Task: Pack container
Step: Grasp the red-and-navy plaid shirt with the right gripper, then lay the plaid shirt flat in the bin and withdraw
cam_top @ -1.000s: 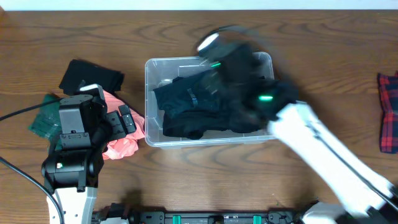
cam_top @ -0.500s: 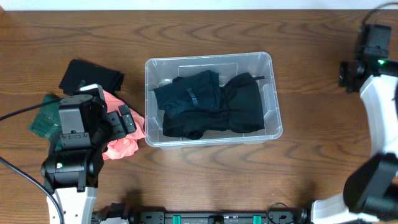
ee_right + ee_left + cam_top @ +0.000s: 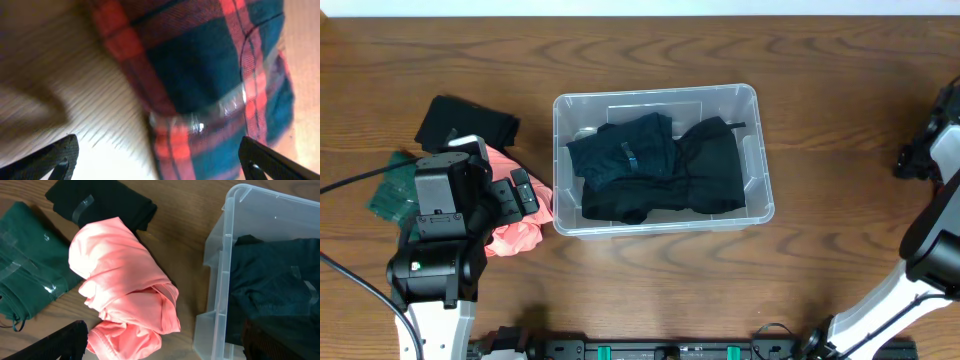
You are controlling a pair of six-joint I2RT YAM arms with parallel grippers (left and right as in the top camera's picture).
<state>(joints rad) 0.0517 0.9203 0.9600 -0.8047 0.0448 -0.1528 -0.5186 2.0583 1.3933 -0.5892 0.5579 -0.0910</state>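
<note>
My right gripper will move right in the wrist view, then lower its open fingers around the plaid garment's middle (image 3: 202, 82) below.
The clear plastic container (image 3: 658, 96) sits mid-table and holds dark folded clothes (image 3: 655, 166); it also shows in the left wrist view (image 3: 226, 270). My left gripper (image 3: 520, 190) is open over a pink garment (image 3: 125, 287) left of the container. My right gripper (image 3: 157, 157) is open, its fingers spread wide, just above a red and blue plaid garment (image 3: 210, 75) at the table's far right edge; the overhead view shows the right arm (image 3: 935, 150) there and the garment is hidden under it.
A black folded garment (image 3: 467, 122) and a green garment (image 3: 390, 192) lie left of the pink one. They also show in the left wrist view, black (image 3: 100, 202) and green (image 3: 25, 265). Wooden table (image 3: 840, 90) surrounds all.
My right arm has swung from over the container out to the far right edge, over the plaid garment. The left arm has not moved.
</note>
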